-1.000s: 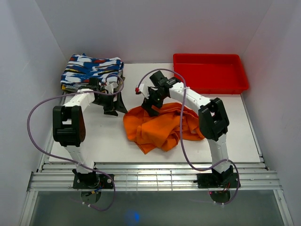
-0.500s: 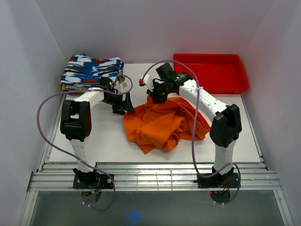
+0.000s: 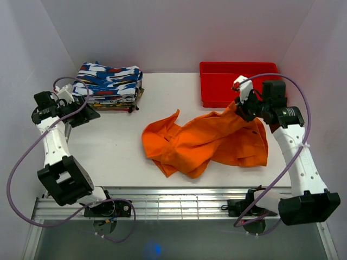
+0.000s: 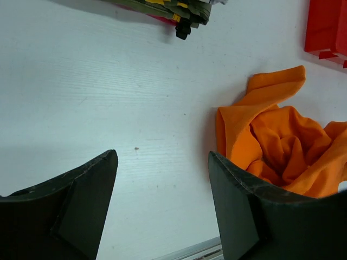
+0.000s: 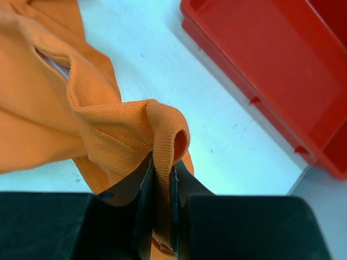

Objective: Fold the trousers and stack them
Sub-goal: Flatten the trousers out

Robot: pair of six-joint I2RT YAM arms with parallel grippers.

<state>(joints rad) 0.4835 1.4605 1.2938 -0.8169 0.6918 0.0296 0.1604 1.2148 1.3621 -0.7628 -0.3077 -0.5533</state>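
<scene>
Next, my right gripper draws the folded edge of the trousers toward the side and releases it, as bare tabletop lies to the gripper's right in the top view.
The bright-orange trousers (image 3: pixel 206 142) lie crumpled across the middle of the white table, stretched up toward the right. My right gripper (image 3: pixel 238 110) is shut on a folded edge of the trousers (image 5: pixel 162 162), lifted above the table beside the red tray. In the right wrist view the cloth is pinched tight between both fingers. My left gripper (image 3: pixel 81 115) is far left, near the patterned stack, open with nothing between its fingers (image 4: pixel 81 189). The left wrist view shows the trousers (image 4: pixel 271 141) off to the right of the open jaws.
A stack of blue, white and red patterned folded clothes (image 3: pixel 108 85) sits at the back left. A rigid red tray (image 3: pixel 217 81) stands at the back right, close behind my right gripper. Grey walls enclose the table; a metal rail (image 3: pixel 173 203) runs along the near edge.
My right gripper shut on the trousers' edge and pulled it up and to the right, stretching the cloth out. My left arm swung away from the middle to the far left.
</scene>
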